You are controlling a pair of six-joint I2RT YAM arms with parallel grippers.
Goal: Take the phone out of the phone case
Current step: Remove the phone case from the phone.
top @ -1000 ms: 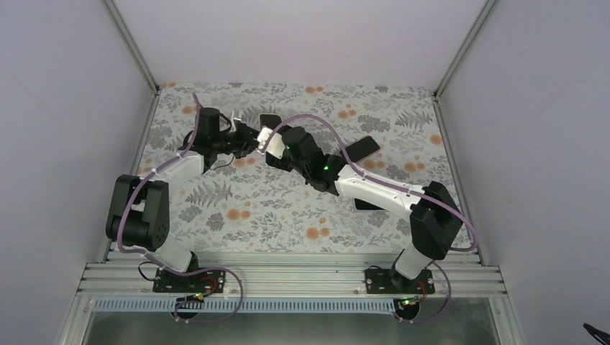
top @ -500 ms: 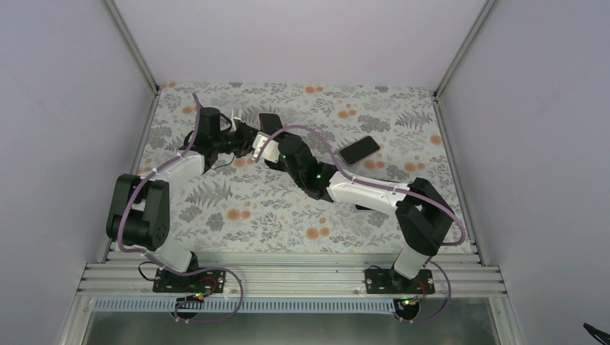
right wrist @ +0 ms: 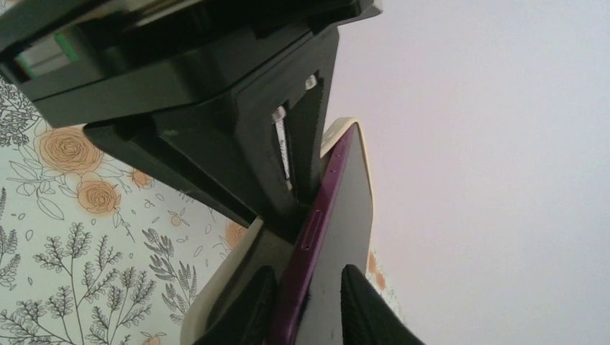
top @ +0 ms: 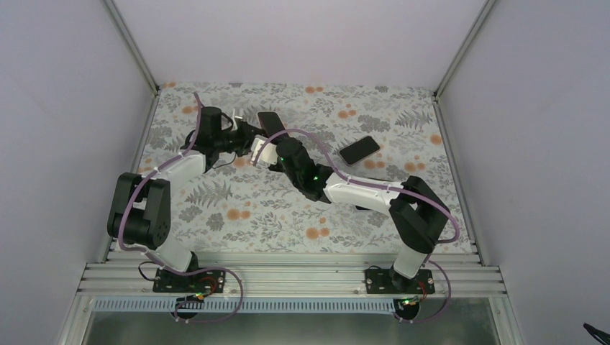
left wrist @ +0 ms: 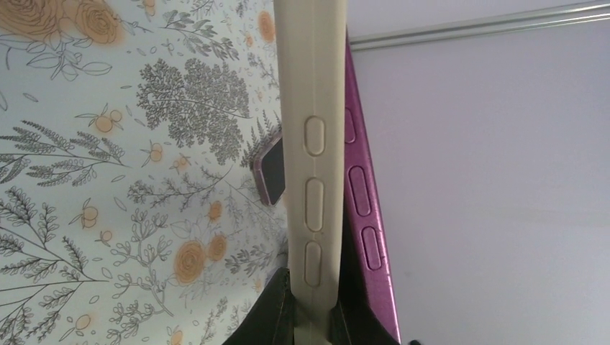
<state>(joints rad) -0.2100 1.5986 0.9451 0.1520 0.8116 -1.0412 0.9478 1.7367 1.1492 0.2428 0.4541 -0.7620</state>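
Observation:
I need to pull the case [left wrist: 313,144] to the left in the top view with my left gripper, then lower it and let it go on the flowered table cover below, because the phone is leaning out.
In the left wrist view a cream phone case [left wrist: 313,144] stands edge-on, and my left gripper [left wrist: 311,305] is shut on its lower end. The purple phone [left wrist: 363,215] leans out of the case on the right side. From the right wrist, the phone [right wrist: 338,215] runs between my right gripper's [right wrist: 309,273] dark fingers [right wrist: 248,309], which close on its purple edge and its screen face, with the case's cream shell [right wrist: 216,302] to the left. From above, both grippers [top: 248,136] [top: 265,149] meet at the back of the table, the phone [top: 270,122] sticking up between them.
A second dark phone [top: 359,149] lies flat on the flowered table cover [top: 237,208] to the right of the grippers; it also shows as a dark corner [left wrist: 272,169] behind the case. Grey walls and metal posts [top: 133,47] enclose the table.
My right arm has slid left toward the case and its jaws have narrowed around the phone. The left gripper has stayed shut on the case, unmoved.

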